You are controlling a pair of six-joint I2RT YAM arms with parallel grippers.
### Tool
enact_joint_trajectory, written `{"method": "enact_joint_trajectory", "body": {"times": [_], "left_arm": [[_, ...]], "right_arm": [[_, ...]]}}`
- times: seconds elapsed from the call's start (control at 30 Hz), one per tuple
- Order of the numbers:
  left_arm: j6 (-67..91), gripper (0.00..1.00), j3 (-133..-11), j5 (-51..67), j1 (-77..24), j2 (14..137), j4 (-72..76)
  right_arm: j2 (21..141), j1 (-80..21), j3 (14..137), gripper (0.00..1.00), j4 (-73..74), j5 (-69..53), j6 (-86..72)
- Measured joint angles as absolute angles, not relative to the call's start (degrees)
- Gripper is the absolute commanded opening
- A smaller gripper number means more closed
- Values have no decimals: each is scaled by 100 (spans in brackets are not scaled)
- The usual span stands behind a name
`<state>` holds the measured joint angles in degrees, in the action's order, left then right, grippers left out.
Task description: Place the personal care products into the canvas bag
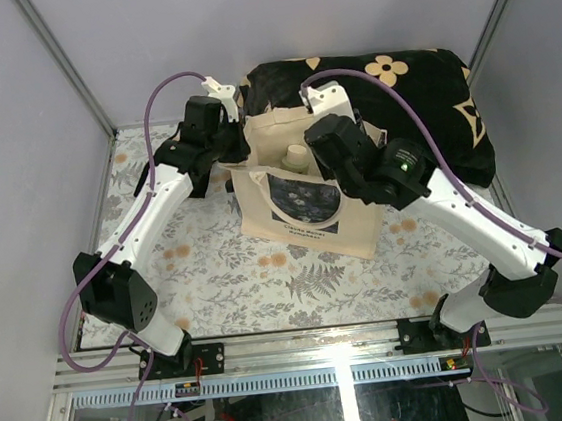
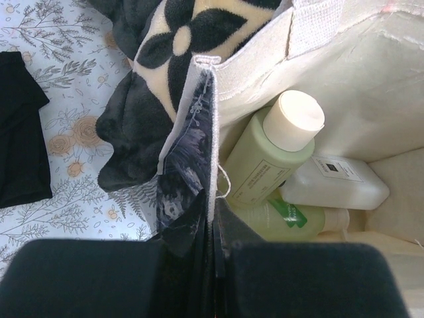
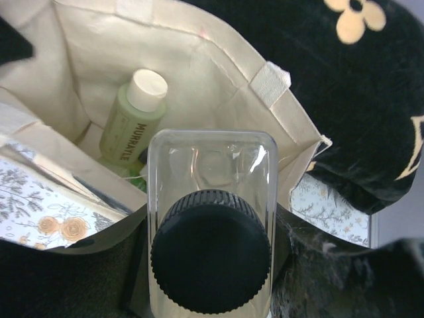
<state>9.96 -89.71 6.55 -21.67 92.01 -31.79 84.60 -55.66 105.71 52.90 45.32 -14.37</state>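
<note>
My right gripper shifts toward the opposite end next, then down inside, since the pale green bottle stands toward my left gripper's side of the bag [image 1: 306,208].
The beige canvas bag [image 1: 306,208] stands upright at the table's middle, mouth open. My left gripper [image 1: 237,143] is shut on the bag's left rim; in the left wrist view the printed fabric edge [image 2: 199,142] runs down between the closed jaws of this gripper [image 2: 213,228]. Inside lie a pale green bottle with a beige cap [image 2: 271,152], a white bottle [image 2: 334,182] and a second green bottle [image 2: 291,218]. My right gripper [image 1: 331,155] hangs over the bag's mouth, shut on a squat clear bottle with a dark cap [image 3: 211,218]. Below it one green bottle [image 3: 132,116] shows inside the bag [image 3: 218,66].
A black cushion with beige flowers [image 1: 409,86] lies right behind the bag, touching its back and right side. A black cloth [image 2: 20,132] lies on the floral tablecloth [image 1: 228,276] left of the bag. Grey walls close in the left and right sides.
</note>
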Motion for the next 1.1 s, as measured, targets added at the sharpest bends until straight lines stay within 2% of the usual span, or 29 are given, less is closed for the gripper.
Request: {"method": "enact_joint_trajectory", "body": {"times": [0.4, 0.8, 0.9, 1.0, 1.1], "left_arm": [[930, 0, -9004, 714, -2167, 9233, -3177], [930, 0, -9026, 773, -2169, 9262, -3164], [928, 0, -9026, 773, -2169, 9262, -3166], [928, 0, -9026, 775, -2169, 9264, -3166], [928, 0, -9026, 777, -2167, 9264, -3166]], "right_arm": [[8449, -3966, 9500, 0, 5046, 3214, -1905], [8648, -3793, 8296, 1, 4497, 2272, -2255], [8687, -3771, 8202, 11, 4276, 2290, -2261], [8709, -3747, 8193, 39, 4219, 2303, -2259], [8744, -3743, 8193, 57, 4163, 2335, -2252]]}}
